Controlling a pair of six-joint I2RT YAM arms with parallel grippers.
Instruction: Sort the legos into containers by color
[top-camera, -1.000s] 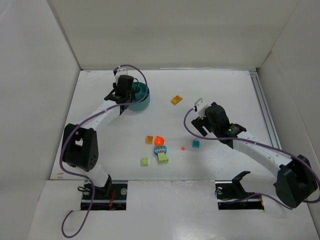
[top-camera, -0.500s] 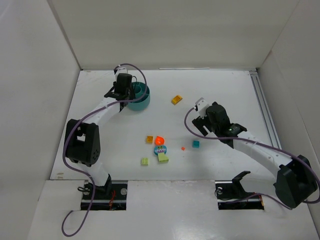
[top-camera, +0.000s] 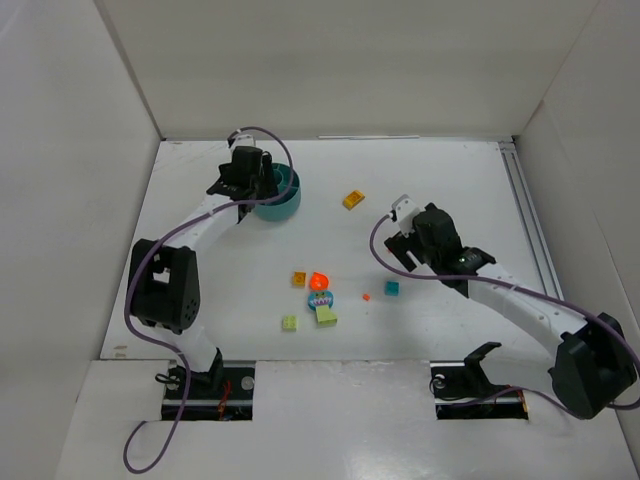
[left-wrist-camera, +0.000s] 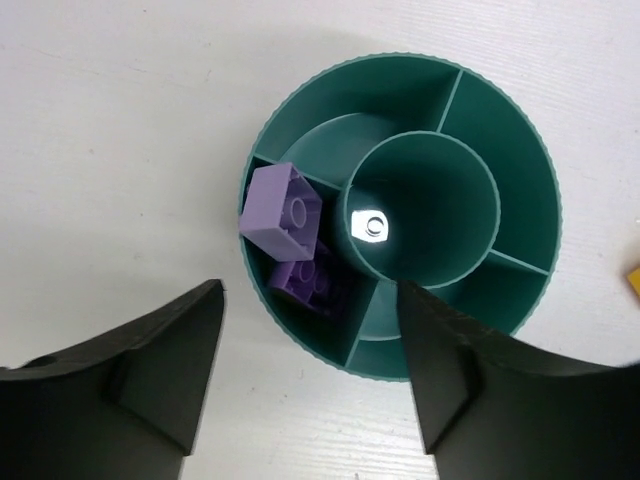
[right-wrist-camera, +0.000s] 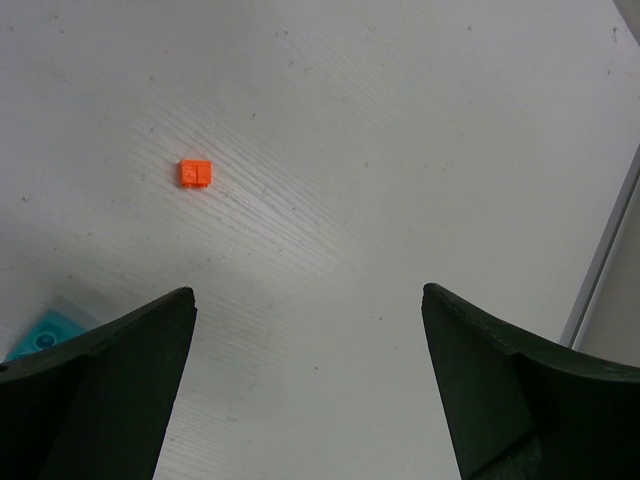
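Observation:
My left gripper moves back from the bowl (top-camera: 283, 194) next, then lowers onto the yellow brick beside the orange-red round piece to get it.
The round teal bowl (top-camera: 283, 194) stands at the far left. In the left wrist view two purple bricks (left-wrist-camera: 283, 210) lie in one wedge section of the bowl (left-wrist-camera: 500, 130); the other sections look empty, and the centre cup (left-wrist-camera: 425, 205) shows only a bright glint. My left gripper (top-camera: 248, 192) hovers over the bowl's near-left rim, open and empty (left-wrist-camera: 310, 290). My right gripper (top-camera: 397, 255) is open and empty above bare table (right-wrist-camera: 308, 292). A tiny orange bit (right-wrist-camera: 195, 173) and a teal brick (right-wrist-camera: 40, 335) lie to its left.
Loose pieces on the table are a yellow brick (top-camera: 353, 199), an orange brick (top-camera: 299, 279), an orange-red round piece (top-camera: 320, 281), a teal round piece (top-camera: 320, 299), two lime bricks (top-camera: 326, 316) (top-camera: 289, 323), the tiny orange bit (top-camera: 366, 297) and the teal brick (top-camera: 392, 288). White walls surround the table.
My left gripper has shifted slightly towards the far side over the bowl. The right arm has hardly moved. No piece has moved except a purple brick, which my left gripper has released into the bowl.

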